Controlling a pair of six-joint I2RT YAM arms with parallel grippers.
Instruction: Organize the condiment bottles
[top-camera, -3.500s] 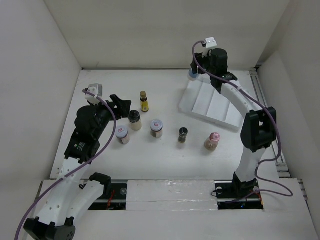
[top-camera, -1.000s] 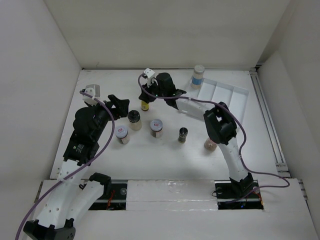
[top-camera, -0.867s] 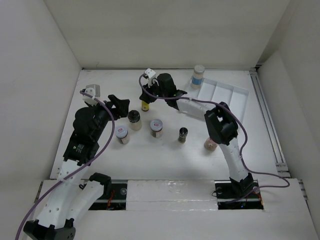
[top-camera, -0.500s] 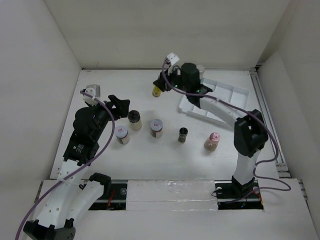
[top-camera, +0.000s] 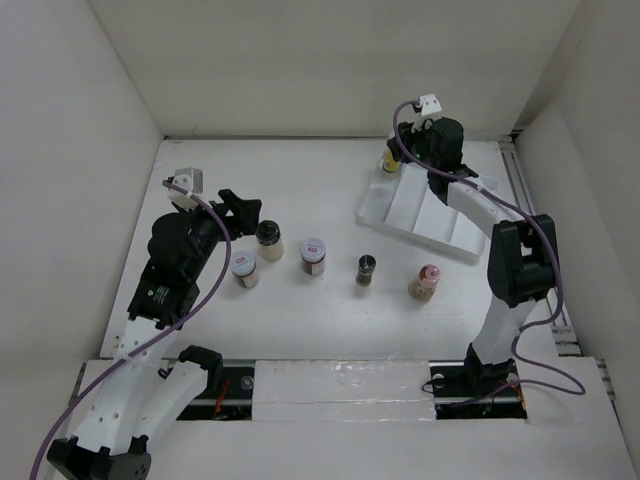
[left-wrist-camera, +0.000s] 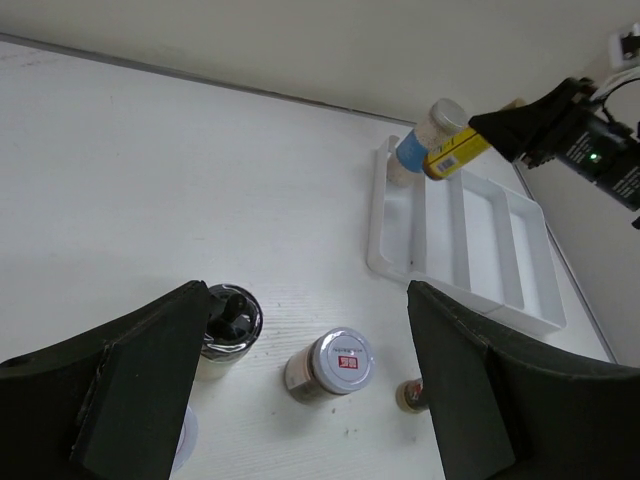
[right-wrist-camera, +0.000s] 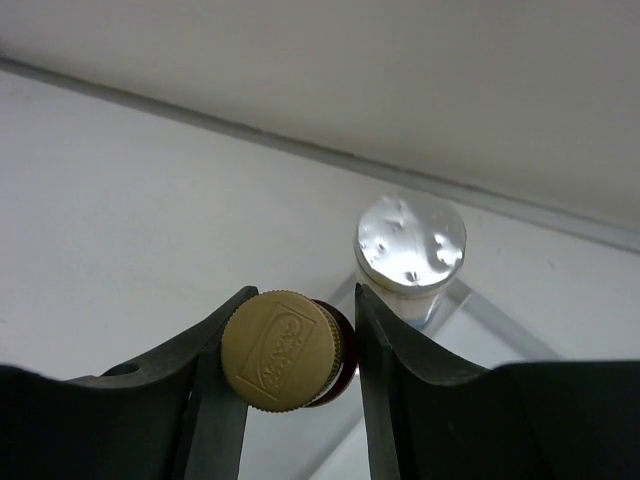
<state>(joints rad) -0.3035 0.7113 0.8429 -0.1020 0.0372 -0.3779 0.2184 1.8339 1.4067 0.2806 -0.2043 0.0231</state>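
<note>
Next, my right gripper lowers the slim yellow bottle (top-camera: 390, 161) onto the bottom of the tray on the near side of the grey-lidded jar. That part of the tray is empty.
My right gripper (top-camera: 398, 152) is shut on the slim yellow bottle (top-camera: 390, 161) by its gold cap (right-wrist-camera: 283, 350). It holds the bottle tilted above the far left corner of the white tray (top-camera: 432, 208), beside the grey-lidded jar (right-wrist-camera: 410, 243) standing there. On the table stand a black-lidded jar (top-camera: 268, 238), two white-lidded jars with red marks (top-camera: 244, 267) (top-camera: 313, 254), a dark shaker (top-camera: 366, 269) and a pink-capped bottle (top-camera: 425, 282). My left gripper (top-camera: 243, 211) is open and empty, above and behind the black-lidded jar (left-wrist-camera: 228, 318).
The tray (left-wrist-camera: 480, 240) has several long compartments and lies slanted at the back right. White walls close the table at the back and both sides. The left wrist view also shows the yellow bottle (left-wrist-camera: 455, 152) and the grey-lidded jar (left-wrist-camera: 428, 133).
My right gripper left the tray, closed on the yellow bottle at centre left, lifted it and carried it right to the tray's far left corner. The left arm has not moved.
</note>
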